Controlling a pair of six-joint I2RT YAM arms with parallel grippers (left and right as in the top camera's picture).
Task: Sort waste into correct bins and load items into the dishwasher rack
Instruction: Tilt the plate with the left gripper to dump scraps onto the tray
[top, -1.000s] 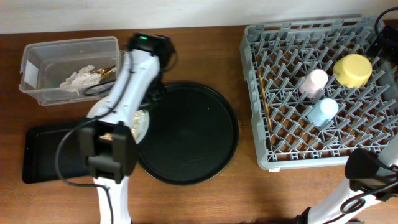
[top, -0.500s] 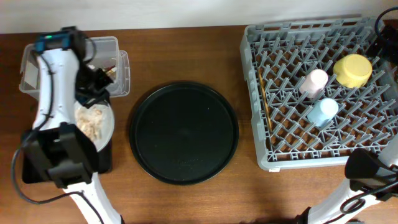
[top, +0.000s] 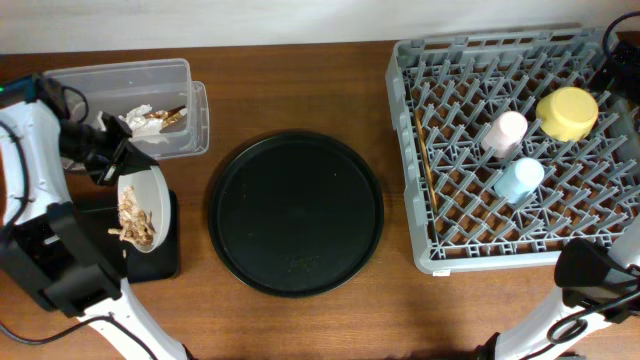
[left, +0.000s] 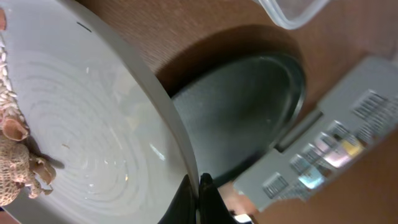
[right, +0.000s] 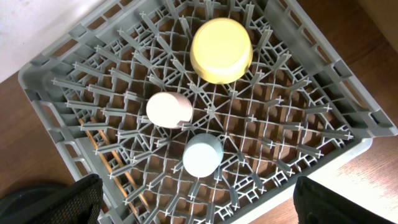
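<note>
The robot's left gripper will next tilt further to drop the food bits, then lower the plate (top: 148, 190) onto the large round black tray (top: 296, 218) and let go, because that tray is empty.
My left gripper (left: 199, 193) is shut on the rim of the pale grey plate (top: 148, 190). It holds the plate tilted over the shallow black tray (top: 165, 258). Beige-brown food bits (top: 132, 220) lie toward the plate's lower edge, also in the left wrist view (left: 15, 165). The clear tub (top: 190, 125) holds white-and-gold wrapper scraps (top: 148, 120). The grey rack (top: 455, 255) holds the pink cup (top: 503, 132), light-blue cup (top: 520, 180), yellow bowl (top: 567, 112) and chopsticks (top: 424, 160). My right gripper (right: 199, 205) is open and empty above the rack's back right corner.
The large round black tray (top: 295, 212) lies between the bins and the rack. The left arm (top: 35, 150) stands along the table's left edge. The right arm's base (top: 590, 275) is at the front right corner.
My left arm has swung left from the round tray, carrying the plate. The plate is now tilted over the shallow black tray, and the food bits have slid toward its lower edge. The right arm is still.
</note>
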